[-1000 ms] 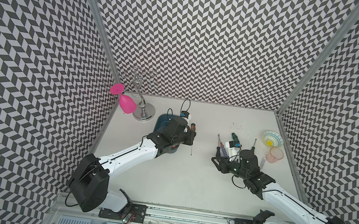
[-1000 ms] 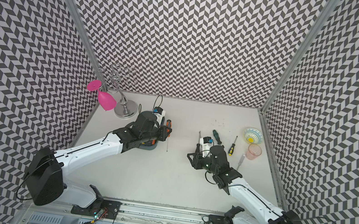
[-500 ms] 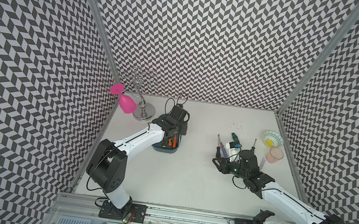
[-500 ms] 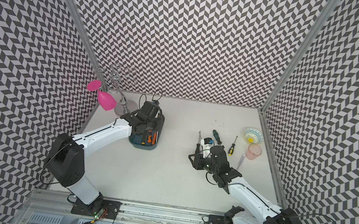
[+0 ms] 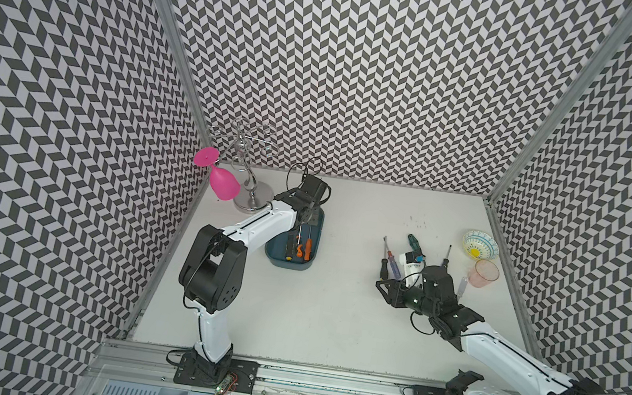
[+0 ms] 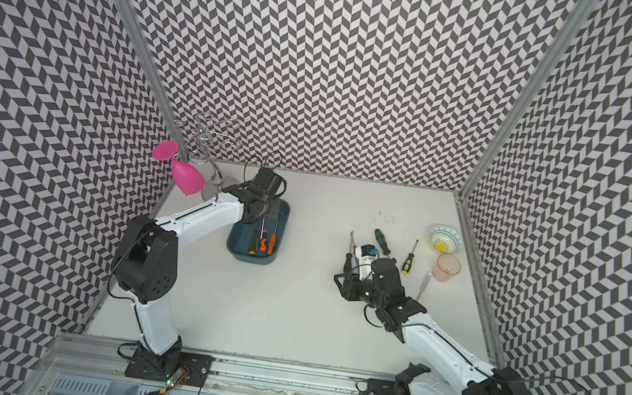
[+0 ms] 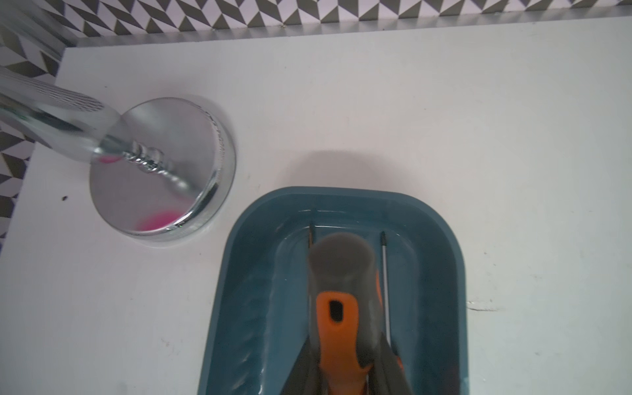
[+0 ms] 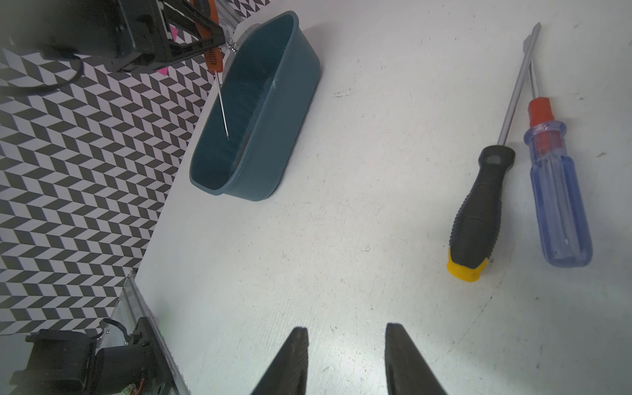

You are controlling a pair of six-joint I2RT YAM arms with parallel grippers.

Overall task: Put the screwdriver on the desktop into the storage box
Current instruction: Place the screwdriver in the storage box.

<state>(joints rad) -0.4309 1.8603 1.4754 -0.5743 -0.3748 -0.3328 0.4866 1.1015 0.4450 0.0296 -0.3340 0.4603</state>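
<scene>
Other screwdrivers lie along the middle of the box, so my left gripper will next move toward the chrome rack and down onto the bare part of the box's bottom, to let go of the orange and grey handle.
The teal storage box stands on the white desktop at the back left. My left gripper hangs over its far end, shut on an orange and grey screwdriver handle. In the right wrist view that screwdriver points tip down into the box. Other screwdrivers lie inside. My right gripper is open and holds nothing, low over the desktop. Beside it lie a black and yellow screwdriver and a clear blue one.
More screwdrivers lie at the right: a green-handled one, a black and yellow one and a clear one. A patterned bowl and pink cup are near them. A chrome rack holds a pink glass.
My left arm has swung back and left, carrying the screwdriver from beside the box to over its far end. The right arm has hardly moved.
</scene>
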